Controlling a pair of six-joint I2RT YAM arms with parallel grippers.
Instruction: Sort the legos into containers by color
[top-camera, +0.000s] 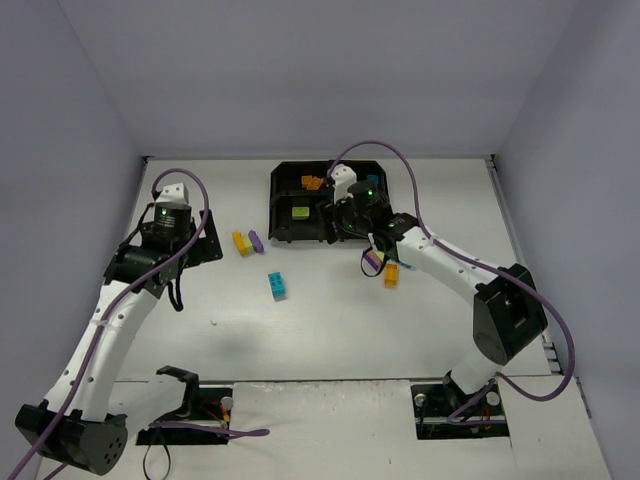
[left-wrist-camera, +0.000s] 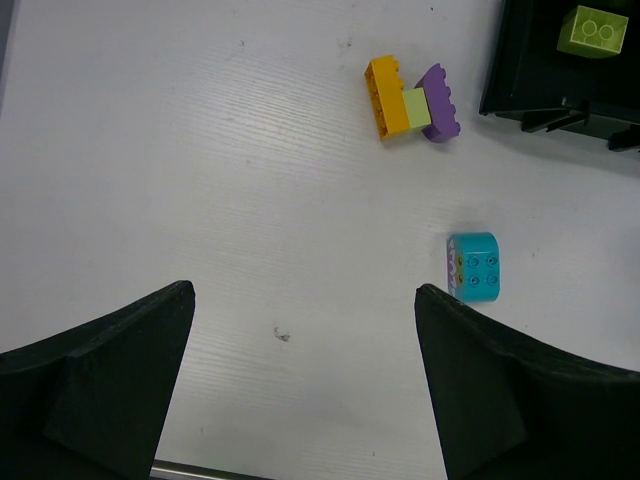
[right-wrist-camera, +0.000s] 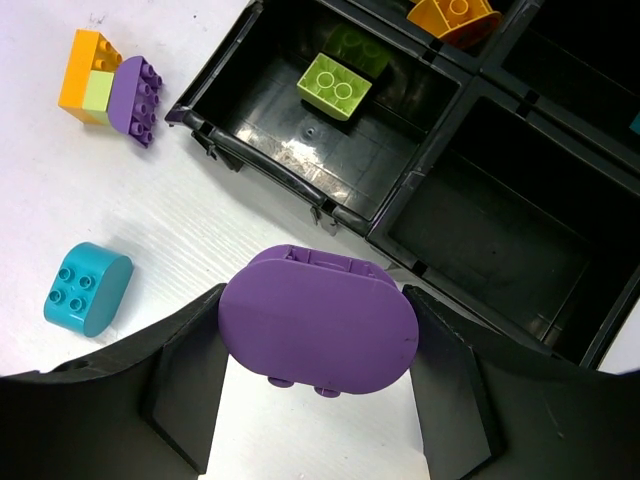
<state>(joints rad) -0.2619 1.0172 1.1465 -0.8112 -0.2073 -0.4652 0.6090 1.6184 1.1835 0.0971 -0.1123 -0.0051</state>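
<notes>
My right gripper shifts to its right in the top view and descends next, releasing the purple brick, since the tray's bare section (right-wrist-camera: 490, 215) lies below there.
The black four-compartment tray (top-camera: 277, 172) stands at the back centre. It holds orange bricks (top-camera: 312, 183), a yellow-green brick (top-camera: 299, 212) and a teal brick (top-camera: 372, 182), each in its own compartment. My right gripper (top-camera: 338, 222) is shut on a rounded purple brick (right-wrist-camera: 318, 335), just in front of the tray's near rim (right-wrist-camera: 340, 215); the near right compartment (right-wrist-camera: 480, 230) is bare. My left gripper (left-wrist-camera: 305, 295) is open and empty above the table. On the table lie a joined orange, yellow-green and purple cluster (left-wrist-camera: 412, 100) and a teal brick (left-wrist-camera: 474, 267).
An orange brick (top-camera: 391, 274) and a purple brick (top-camera: 372, 262) lie on the table partly under my right forearm. The tray corner (left-wrist-camera: 540, 95) shows at the top right of the left wrist view. Grey walls enclose the table.
</notes>
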